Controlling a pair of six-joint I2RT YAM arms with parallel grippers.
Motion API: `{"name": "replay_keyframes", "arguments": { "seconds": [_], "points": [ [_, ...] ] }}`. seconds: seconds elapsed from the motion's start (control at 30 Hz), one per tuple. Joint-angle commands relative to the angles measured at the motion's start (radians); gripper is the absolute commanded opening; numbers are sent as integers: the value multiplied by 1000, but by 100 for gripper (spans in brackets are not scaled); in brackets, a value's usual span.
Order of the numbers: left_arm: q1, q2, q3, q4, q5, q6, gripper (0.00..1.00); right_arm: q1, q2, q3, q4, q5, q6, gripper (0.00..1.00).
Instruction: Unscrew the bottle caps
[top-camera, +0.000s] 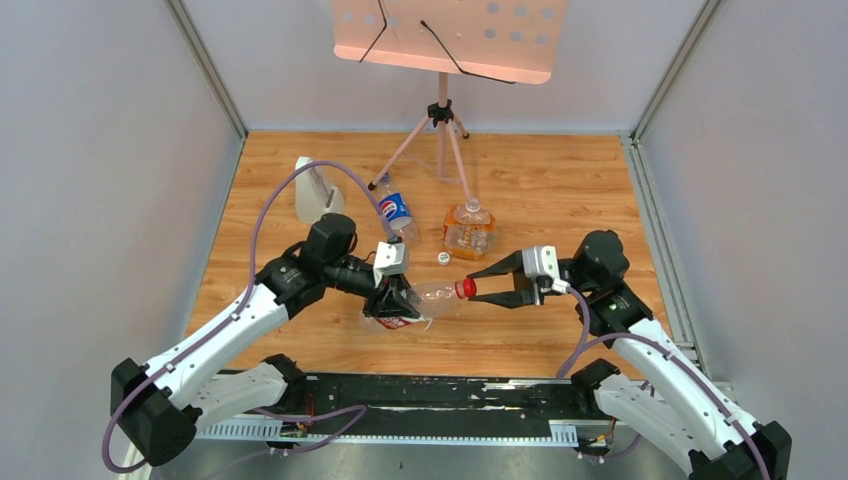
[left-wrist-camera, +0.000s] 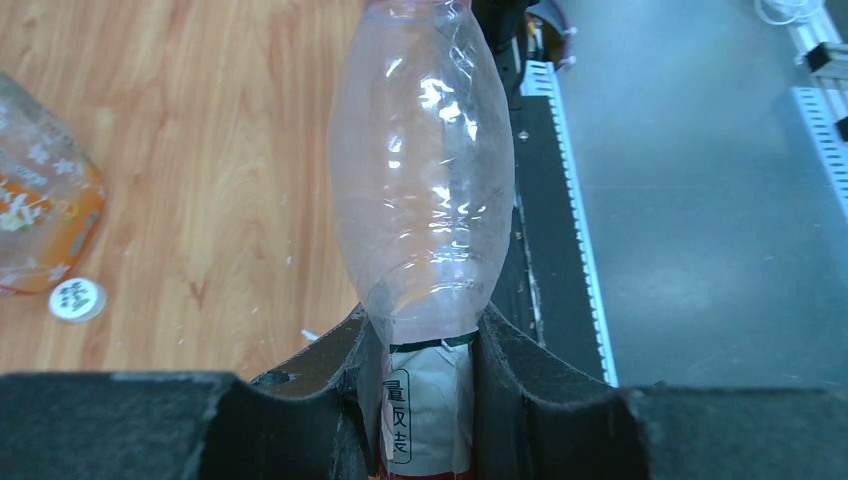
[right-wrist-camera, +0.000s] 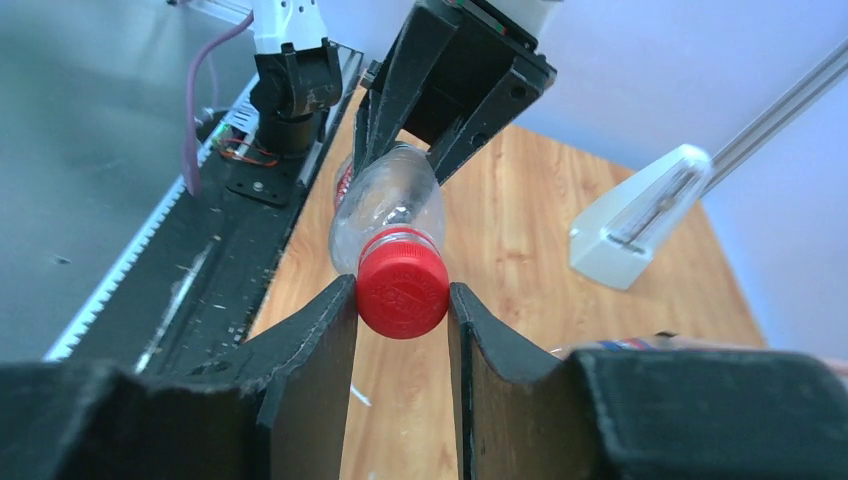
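Observation:
The bare wood by the squat orange bottle is below the robot's right gripper and outward of it, so the right gripper will next bring the red cap outward and down onto that wood and release it.
My left gripper (top-camera: 400, 305) is shut on the labelled middle of the clear bottle with the red-white-green label (top-camera: 432, 297) and holds it level above the table, neck to the right. In the left wrist view my gripper (left-wrist-camera: 425, 335) squeezes the bottle (left-wrist-camera: 425, 180) at its label. My right gripper (top-camera: 472, 289) is shut on its red cap (top-camera: 466, 289). In the right wrist view my gripper (right-wrist-camera: 402, 300) has both pads against the cap (right-wrist-camera: 402, 288). A white cap (top-camera: 442, 258) lies loose beside the squat orange bottle (top-camera: 468, 230). The Pepsi bottle (top-camera: 395, 212) lies behind; its cap is unclear.
A pale grey upright block (top-camera: 318, 190) stands at the back left, also in the right wrist view (right-wrist-camera: 640, 225). A pink music stand (top-camera: 442, 120) has its tripod legs at the back middle. The black base rail (top-camera: 420, 395) runs along the near edge.

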Motion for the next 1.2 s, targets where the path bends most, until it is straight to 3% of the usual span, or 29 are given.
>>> {"name": "replay_keyframes", "arguments": {
  "seconds": [0.0, 0.27, 0.5, 0.63, 0.8, 0.9, 0.97, 1.07, 1.17],
  "points": [
    [4, 22, 99, 64, 196, -24, 0, 12, -26, -45, -12, -54, -211, 0],
    [5, 5, 90, 30, 106, -1, 0, 14, -91, -88, 35, 23, -161, 0],
    [5, -93, -18, 181, -298, -91, 0, 14, -181, -200, 255, 260, 90, 0],
    [5, -133, -64, 254, -440, -135, 0, 14, -210, -234, 269, 361, 192, 0],
    [5, -167, -94, 308, -507, -155, 0, 15, -191, -234, 195, 549, 393, 0],
    [5, -182, -104, 332, -520, -161, 0, 14, -152, -215, 124, 723, 564, 10],
    [5, -191, -112, 350, -529, -164, 0, 14, -100, -193, 53, 863, 698, 10],
    [5, -200, -124, 370, -545, -170, 0, 14, 7, -129, -95, 976, 848, 1],
    [5, -212, -127, 381, -555, -182, 0, 14, 131, -89, -181, 1004, 951, 0]
  ]
}}
